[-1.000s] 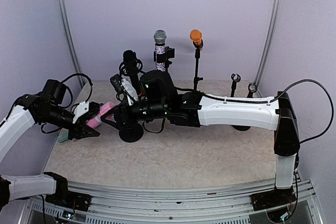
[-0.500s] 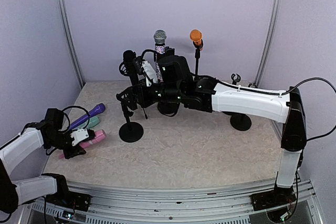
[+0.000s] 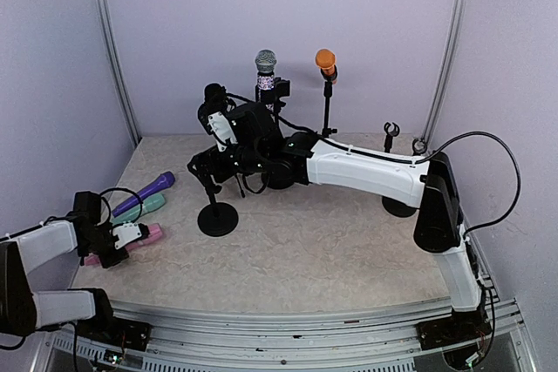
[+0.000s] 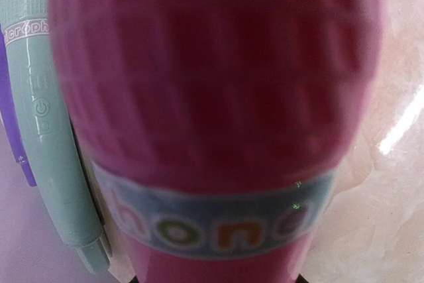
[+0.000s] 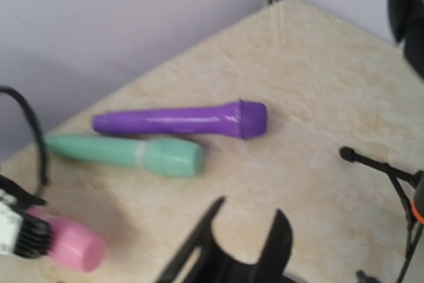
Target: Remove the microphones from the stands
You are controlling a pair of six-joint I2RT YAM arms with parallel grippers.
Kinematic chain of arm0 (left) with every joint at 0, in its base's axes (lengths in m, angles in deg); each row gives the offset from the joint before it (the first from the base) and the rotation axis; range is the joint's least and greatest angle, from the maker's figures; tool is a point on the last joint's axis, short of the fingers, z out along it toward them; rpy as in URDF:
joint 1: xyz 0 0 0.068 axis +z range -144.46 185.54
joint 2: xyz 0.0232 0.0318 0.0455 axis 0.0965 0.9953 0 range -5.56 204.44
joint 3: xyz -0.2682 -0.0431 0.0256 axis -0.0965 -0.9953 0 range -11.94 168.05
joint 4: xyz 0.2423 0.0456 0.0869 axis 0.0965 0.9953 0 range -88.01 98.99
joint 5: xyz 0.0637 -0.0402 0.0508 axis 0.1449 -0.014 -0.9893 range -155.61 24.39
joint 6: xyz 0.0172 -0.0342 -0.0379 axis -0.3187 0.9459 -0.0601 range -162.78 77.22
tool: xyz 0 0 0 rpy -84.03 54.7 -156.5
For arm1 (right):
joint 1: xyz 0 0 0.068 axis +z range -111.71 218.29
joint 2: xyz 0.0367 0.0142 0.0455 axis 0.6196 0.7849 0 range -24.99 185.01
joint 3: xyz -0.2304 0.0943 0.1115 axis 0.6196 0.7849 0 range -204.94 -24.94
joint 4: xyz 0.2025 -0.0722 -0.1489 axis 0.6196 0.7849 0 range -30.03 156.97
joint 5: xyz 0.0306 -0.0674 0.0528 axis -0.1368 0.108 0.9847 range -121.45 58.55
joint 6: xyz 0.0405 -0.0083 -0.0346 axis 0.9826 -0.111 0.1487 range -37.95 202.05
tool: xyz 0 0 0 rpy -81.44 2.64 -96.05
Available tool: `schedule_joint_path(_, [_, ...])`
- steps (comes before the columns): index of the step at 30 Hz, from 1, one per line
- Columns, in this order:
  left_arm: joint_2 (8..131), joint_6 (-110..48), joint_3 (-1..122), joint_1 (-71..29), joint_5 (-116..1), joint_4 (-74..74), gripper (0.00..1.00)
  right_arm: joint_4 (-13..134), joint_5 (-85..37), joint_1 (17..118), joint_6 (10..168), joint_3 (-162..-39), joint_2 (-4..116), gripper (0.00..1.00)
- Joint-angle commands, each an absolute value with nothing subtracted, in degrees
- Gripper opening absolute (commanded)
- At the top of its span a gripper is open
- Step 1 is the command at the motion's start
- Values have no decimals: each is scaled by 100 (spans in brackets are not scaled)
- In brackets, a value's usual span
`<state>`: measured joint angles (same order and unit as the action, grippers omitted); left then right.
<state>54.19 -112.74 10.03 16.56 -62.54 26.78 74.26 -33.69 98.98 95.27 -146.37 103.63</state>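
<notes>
My right gripper will next move slightly down around the top of the black stand and then close beneath the clip point(image 5: 248, 250), because that clip is already empty.
My left gripper point(image 3: 122, 240) is low at the table's left front, shut on the pink microphone point(image 3: 150, 233), which fills the left wrist view point(image 4: 212, 97) and shows in the right wrist view point(image 5: 69, 246). The black stand point(image 3: 218, 218) it came from stands mid-left, its U-shaped clip point(image 5: 248, 250) empty. My right gripper point(image 3: 203, 167) hovers at the stand's top; its fingers do not show clearly. A green microphone point(image 3: 150, 205) and a purple one point(image 3: 150, 189) lie on the table beside the pink one.
At the back, stands carry a black microphone point(image 3: 214, 93), a silver one point(image 3: 266, 63) and an orange one point(image 3: 325, 60). Two small bare stands point(image 3: 391, 132) are at the back right. Walls close in at left, back and right.
My left gripper has carried the pink microphone away from the stand, down and left to the table beside the green and purple ones. My right arm sank a little and swung toward the back.
</notes>
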Motion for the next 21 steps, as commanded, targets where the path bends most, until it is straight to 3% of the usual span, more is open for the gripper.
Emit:
schedule_joint_path(1, [5472, -11428, 896, 1740, -6411, 2394, 28, 7678, -3691, 9902, 9233, -15134, 10698, 86])
schedule_joint_path(7, [5486, -11389, 896, 1759, -6456, 2507, 65, 7737, -3774, 9902, 9162, -15592, 11120, 72])
schedule_joint_path(10, [5317, -11359, 1075, 1754, -6228, 2878, 75, 7624, -3783, 9903, 9122, -15552, 11163, 57])
schedule_joint_path(18, [4965, -11084, 1944, 1734, -5224, 4171, 82, 7447, -4087, 9900, 8896, -15001, 10779, 11])
schedule_joint_path(21, [4931, -10946, 2294, 1703, -4907, 4445, 84, 7270, -4282, 9860, 8801, -14390, 10341, 0])
